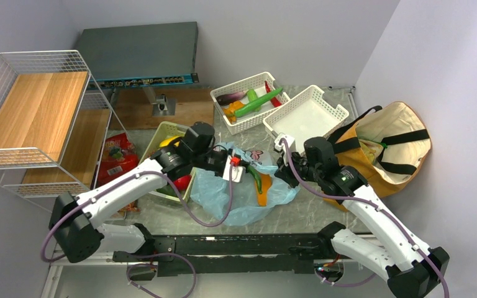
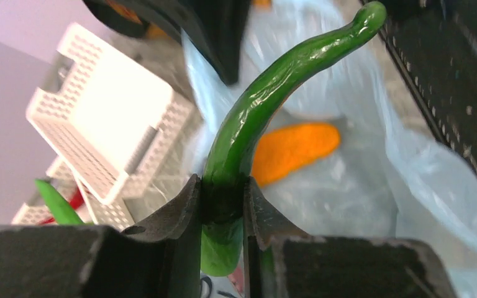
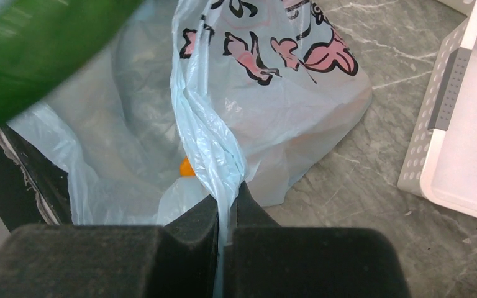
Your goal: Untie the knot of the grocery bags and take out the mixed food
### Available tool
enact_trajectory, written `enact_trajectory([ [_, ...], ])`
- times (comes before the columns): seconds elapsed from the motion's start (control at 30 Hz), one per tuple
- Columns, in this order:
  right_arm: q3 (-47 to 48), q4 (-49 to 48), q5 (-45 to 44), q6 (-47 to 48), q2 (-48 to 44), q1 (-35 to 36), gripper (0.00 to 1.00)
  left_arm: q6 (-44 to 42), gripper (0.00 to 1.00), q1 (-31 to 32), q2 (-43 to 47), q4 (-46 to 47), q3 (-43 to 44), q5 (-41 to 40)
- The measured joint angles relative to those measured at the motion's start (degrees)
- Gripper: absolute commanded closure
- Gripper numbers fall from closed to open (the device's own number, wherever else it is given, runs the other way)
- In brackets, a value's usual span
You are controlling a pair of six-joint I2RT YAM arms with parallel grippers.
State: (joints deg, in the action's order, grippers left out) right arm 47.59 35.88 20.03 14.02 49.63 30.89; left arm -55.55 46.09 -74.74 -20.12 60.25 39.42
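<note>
The white basket at the back holds vegetables, so my left gripper will next raise the pepper outward over it, then lower the pepper beside the purple eggplant.
The light-blue plastic bag lies open at the table's middle. My left gripper is shut on the thick end of a curved green pepper and holds it above the bag; the pepper also shows in the top view. An orange carrot lies on the bag's plastic, and it shows in the left wrist view. My right gripper is shut on a twisted handle of the blue bag. The mustard-brown tote lies open at the right.
A pale-green bin by the left arm holds a yellow and a red fruit. A red snack pack lies beside the wire shelf. At the back, one white basket holds vegetables, and another stands beside it.
</note>
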Motion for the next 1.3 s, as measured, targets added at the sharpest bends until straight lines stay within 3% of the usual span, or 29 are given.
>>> enact_trajectory([
  [0.1, -0.4, 0.0, 0.0, 0.1, 0.0, 0.0, 1.00, 9.3, 1.00, 0.0, 2.9, 7.4, 0.0, 3.1],
  [0.23, -1.0, -0.1, 0.0, 0.2, 0.0, 0.0, 1.00, 29.0, 1.00, -1.5, 2.3, 20.5, 2.1, 2.4],
  [0.33, -2.2, -0.3, 0.0, 0.9, -0.5, 0.0, 1.00, 39.6, 1.00, -4.9, -5.4, 24.4, 14.5, -2.5],
  [0.47, -3.0, 0.3, -0.2, 2.2, -1.1, 0.0, 1.00, 40.2, 1.00, -8.6, -23.1, 22.3, 39.4, -14.6],
  [0.53, -3.0, 0.3, -0.5, 2.6, -1.1, 0.0, 1.00, 38.1, 1.00, -10.4, -31.1, 21.4, 47.0, -20.2],
  [0.73, -2.9, 0.3, -2.1, 3.1, -0.4, 0.0, 1.00, 33.5, 0.92, -15.4, -48.4, 17.8, 50.9, -27.9],
  [0.77, -2.8, 0.3, -2.3, 3.1, -0.1, 0.0, 1.00, 33.3, 0.87, -16.3, -51.3, 16.9, 51.3, -28.4],
  [0.87, -1.8, 0.6, -3.6, 3.8, 1.6, -0.1, 1.00, 33.1, 0.41, -18.5, -58.6, 13.2, 54.8, -29.3],
  [0.97, 0.0, 1.2, -4.6, 4.6, 3.5, -0.2, 1.00, 32.6, 0.05, -20.3, -62.1, 11.1, 57.3, -28.7],
  [1.0, 0.7, 1.4, -4.8, 5.0, 4.2, -0.3, 1.00, 32.9, 0.01, -20.6, -62.1, 10.0, 57.3, -28.4],
  [1.17, 5.1, 3.3, -5.6, 6.8, 6.9, -2.0, 0.78, 34.1, 0.01, -20.2, -58.3, 7.1, 57.2, -25.6],
  [1.23, 7.1, 4.8, -5.8, 7.9, 7.8, -3.5, 0.60, 35.3, 0.00, -20.0, -53.9, 5.8, 55.1, -24.0],
  [1.3, 8.9, 6.1, -6.5, 9.9, 8.3, -5.1, 0.35, 36.8, 0.01, -19.8, -45.9, 4.4, 49.5, -21.4],
])
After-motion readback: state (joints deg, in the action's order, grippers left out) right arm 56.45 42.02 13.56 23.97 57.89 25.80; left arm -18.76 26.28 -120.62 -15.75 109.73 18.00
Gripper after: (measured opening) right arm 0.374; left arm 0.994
